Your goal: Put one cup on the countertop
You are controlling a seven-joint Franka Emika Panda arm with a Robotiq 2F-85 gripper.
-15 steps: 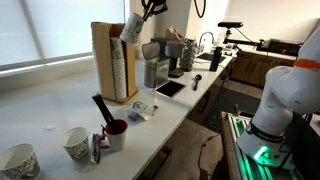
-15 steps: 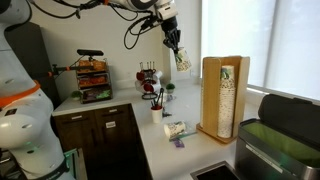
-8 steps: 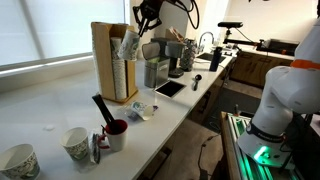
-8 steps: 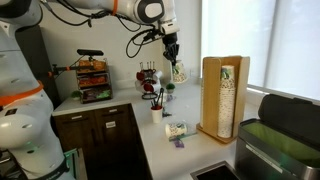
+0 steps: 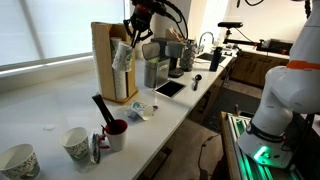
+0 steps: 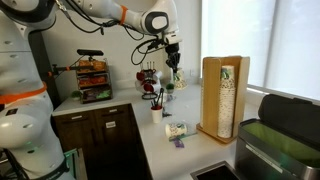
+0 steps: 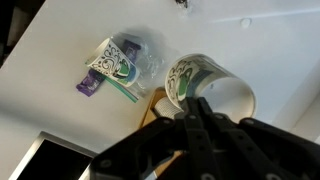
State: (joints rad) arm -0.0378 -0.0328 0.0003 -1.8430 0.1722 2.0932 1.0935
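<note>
The cup's rim comes down onto the bare countertop beside the white mug with the red handle next, as my gripper moves toward the mug and down, since that patch is clear.
My gripper (image 5: 131, 40) is shut on a whitish paper cup (image 5: 122, 57) with grey-green print and holds it tilted in the air above the off-white countertop (image 5: 60, 100), just in front of the wooden cup holder (image 5: 104, 45). In another exterior view the gripper (image 6: 169, 64) hangs with the cup (image 6: 171, 81) left of the holder (image 6: 224, 95), over the countertop (image 6: 160, 150). In the wrist view the cup (image 7: 205, 82) lies on its side between my dark fingers (image 7: 195, 108), its open mouth to the right, with the countertop (image 7: 250, 45) below.
Two more paper cups (image 5: 77, 143) (image 5: 20, 160) and a white mug with a red handle (image 5: 116, 132) stand near the front edge. A plastic packet (image 7: 120, 65) lies on the counter below my gripper. A metal-framed opening in the counter (image 5: 169, 88), a grey appliance (image 5: 153, 68) and a mug rack (image 6: 149, 80) are further along.
My gripper has come down and away from the top of the holder with the cup in it, and now hangs lower over the counter.
</note>
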